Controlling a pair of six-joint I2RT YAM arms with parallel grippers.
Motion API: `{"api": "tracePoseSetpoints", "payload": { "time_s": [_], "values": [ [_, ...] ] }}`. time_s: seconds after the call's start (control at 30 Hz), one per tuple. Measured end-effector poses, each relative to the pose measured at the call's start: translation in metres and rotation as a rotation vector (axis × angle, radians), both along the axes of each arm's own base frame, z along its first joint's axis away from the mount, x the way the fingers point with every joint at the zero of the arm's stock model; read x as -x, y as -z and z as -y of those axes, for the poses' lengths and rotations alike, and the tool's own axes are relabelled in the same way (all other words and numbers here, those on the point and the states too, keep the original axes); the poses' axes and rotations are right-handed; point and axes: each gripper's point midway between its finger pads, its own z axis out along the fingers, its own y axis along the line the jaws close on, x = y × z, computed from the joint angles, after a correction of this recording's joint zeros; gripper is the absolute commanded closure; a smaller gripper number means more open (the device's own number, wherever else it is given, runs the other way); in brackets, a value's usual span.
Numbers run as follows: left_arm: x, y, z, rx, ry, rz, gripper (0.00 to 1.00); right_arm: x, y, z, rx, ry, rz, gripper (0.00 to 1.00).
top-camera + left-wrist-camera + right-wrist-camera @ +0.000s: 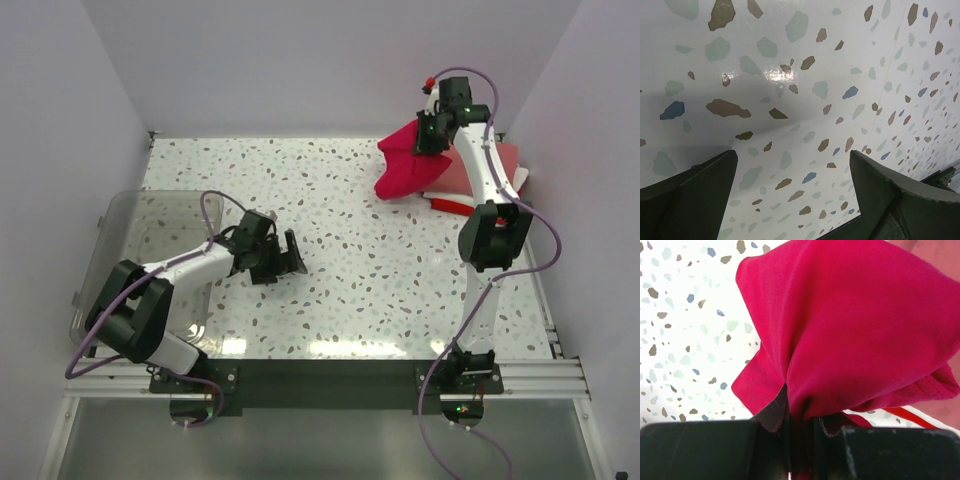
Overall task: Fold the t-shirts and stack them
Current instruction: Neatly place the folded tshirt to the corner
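Observation:
The bunched crimson-red t-shirt should next go toward the right in the top view with my right gripper, over the salmon-pink shirt on top of the folded stack.
A crimson-red t-shirt (405, 165) hangs bunched from my right gripper (432, 135) above the far right of the table. In the right wrist view the shirt (850, 320) fills the frame and my right gripper (802, 422) is shut on a pinch of its cloth. A stack of folded shirts lies at the far right edge: a salmon-pink one (500, 165) on top, with white and red edges (452, 205) showing below. My left gripper (290, 255) is open and empty, low over the speckled table (790, 75) at the left middle.
A clear plastic bin (130, 240) stands at the left edge of the table, beside the left arm. White walls close the table at the back and sides. The right arm reaches up along the right side.

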Motion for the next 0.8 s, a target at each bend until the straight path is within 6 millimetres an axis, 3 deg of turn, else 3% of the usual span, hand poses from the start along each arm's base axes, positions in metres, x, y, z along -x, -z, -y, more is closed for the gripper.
{"api": "tracePoseSetpoints", "payload": {
  "time_s": [0.5,0.8],
  "values": [
    [0.006,-0.002,-0.008,-0.019,-0.013,-0.010,0.00,-0.019,-0.047,0.093,-0.043,0.200,0.114,1.00],
    [0.012,-0.007,-0.014,-0.029,-0.021,0.000,0.00,-0.025,-0.018,0.104,-0.059,0.218,0.062,1.00]
  ]
}}
